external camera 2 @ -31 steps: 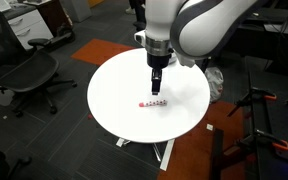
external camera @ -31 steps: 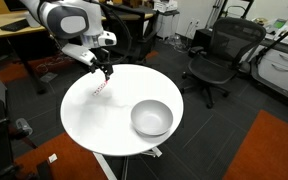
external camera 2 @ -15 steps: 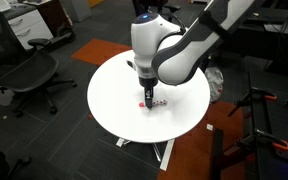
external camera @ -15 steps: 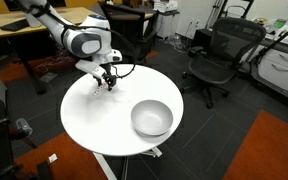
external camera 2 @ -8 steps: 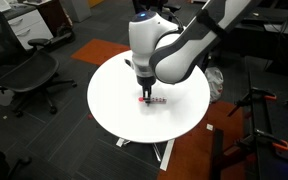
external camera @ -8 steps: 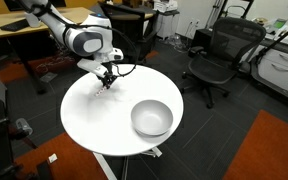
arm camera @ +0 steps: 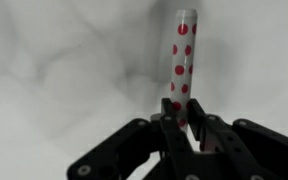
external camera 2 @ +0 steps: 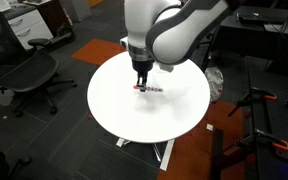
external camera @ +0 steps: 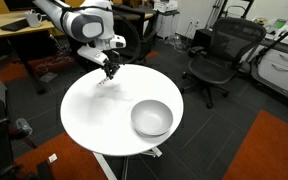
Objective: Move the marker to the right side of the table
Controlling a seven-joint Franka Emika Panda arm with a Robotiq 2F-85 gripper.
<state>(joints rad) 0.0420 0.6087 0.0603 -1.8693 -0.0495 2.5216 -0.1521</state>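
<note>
I need to carry the marker (external camera 2: 150, 88) across, lower and release it: clear tabletop is beside the grey bowl, below and to one side of my gripper.
The marker (arm camera: 183, 50) is a thin white stick with red dots, and it points away from the wrist camera. My gripper (arm camera: 183, 112) is shut on its near end, with both fingers pressed against its sides. In both exterior views the gripper (external camera: 109, 70) (external camera 2: 140, 78) hangs a little above the round white table (external camera: 104, 125) (external camera 2: 124, 112). The marker (external camera 2: 150, 88) sticks out sideways from the fingers, just off the tabletop. In both exterior views it shows as a small red-dotted stick held over the table.
A round grey bowl (external camera: 151, 118) stands on the table's near right part. Black office chairs (external camera: 214, 55) (external camera 2: 24, 75) stand around the table. A wooden desk (external camera: 19, 25) is behind the arm. An orange carpet patch (external camera: 269, 150) lies on the floor.
The jaws have shut on the marker where it lay on the table. The arm has since risen, and the marker has come off the tabletop with it.
</note>
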